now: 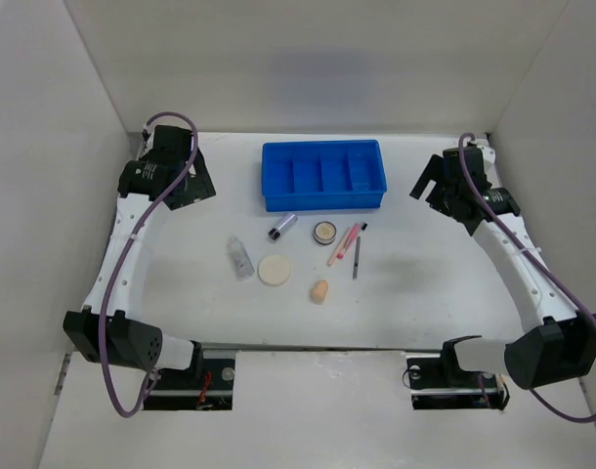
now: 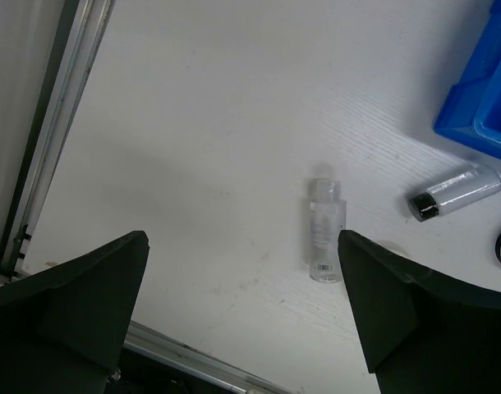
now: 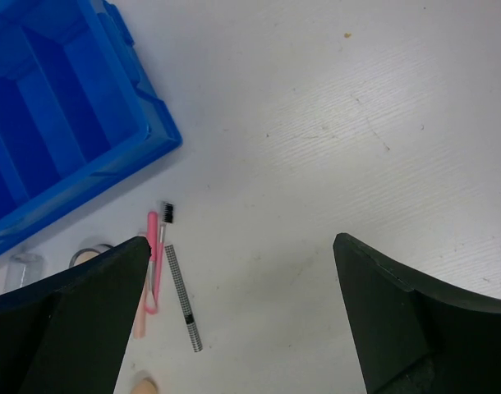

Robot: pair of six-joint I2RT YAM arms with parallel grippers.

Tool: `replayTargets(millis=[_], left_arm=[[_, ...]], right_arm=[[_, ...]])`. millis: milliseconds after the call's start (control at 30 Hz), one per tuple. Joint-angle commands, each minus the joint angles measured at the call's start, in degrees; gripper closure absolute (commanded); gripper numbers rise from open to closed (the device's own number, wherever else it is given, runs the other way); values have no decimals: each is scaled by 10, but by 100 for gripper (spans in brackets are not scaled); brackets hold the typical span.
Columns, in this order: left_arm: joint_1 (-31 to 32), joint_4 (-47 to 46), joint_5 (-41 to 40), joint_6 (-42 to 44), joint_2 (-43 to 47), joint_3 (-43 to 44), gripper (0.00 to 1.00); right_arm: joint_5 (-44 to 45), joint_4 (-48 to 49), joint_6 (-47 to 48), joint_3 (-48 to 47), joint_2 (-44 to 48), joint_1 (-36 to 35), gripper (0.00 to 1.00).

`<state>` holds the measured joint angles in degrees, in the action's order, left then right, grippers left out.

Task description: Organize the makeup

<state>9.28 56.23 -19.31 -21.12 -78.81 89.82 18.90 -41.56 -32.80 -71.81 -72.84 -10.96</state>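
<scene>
Next, my left gripper moves down, back and across onto the clear bottle's body (image 1: 241, 260) (image 2: 326, 236), since it lies below the gripper's fingers and to their right in the top view.
The makeup lies on the white table in front of the blue tray (image 1: 323, 198). A clear bottle (image 1: 240, 257) (image 2: 325, 232), a silver-black tube (image 1: 282, 227) (image 2: 456, 191), a round cream puff (image 1: 275, 270), a round compact (image 1: 324, 232), a beige egg sponge (image 1: 319, 291), a pink pencil (image 1: 343, 243) (image 3: 152, 261) and a dark pencil (image 1: 357, 258) (image 3: 183, 297) lie there. My left gripper (image 1: 184, 186) (image 2: 242, 305) is open and empty at the far left. My right gripper (image 1: 443, 191) (image 3: 241, 309) is open and empty at the far right.
The blue divided tray has several empty compartments and stands at the back centre; its corner shows in the right wrist view (image 3: 62, 131). White walls enclose the table on three sides. A metal rail (image 2: 53, 123) runs along the table's left edge.
</scene>
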Motion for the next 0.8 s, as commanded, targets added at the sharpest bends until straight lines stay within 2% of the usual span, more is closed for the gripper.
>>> replayTargets(millis=[0, 400, 500, 767], left_arm=[[1, 21, 8, 9, 2, 29, 0], [23, 3, 18, 27, 51, -50, 0], [29, -10, 50, 5, 56, -96, 0], [93, -80, 84, -137, 63, -253, 12]], right_arm=[[16, 17, 10, 1, 5, -1, 0], [5, 22, 5, 1, 0, -1, 0], [0, 22, 5, 1, 0, -1, 0], [-35, 40, -1, 22, 6, -1, 0]])
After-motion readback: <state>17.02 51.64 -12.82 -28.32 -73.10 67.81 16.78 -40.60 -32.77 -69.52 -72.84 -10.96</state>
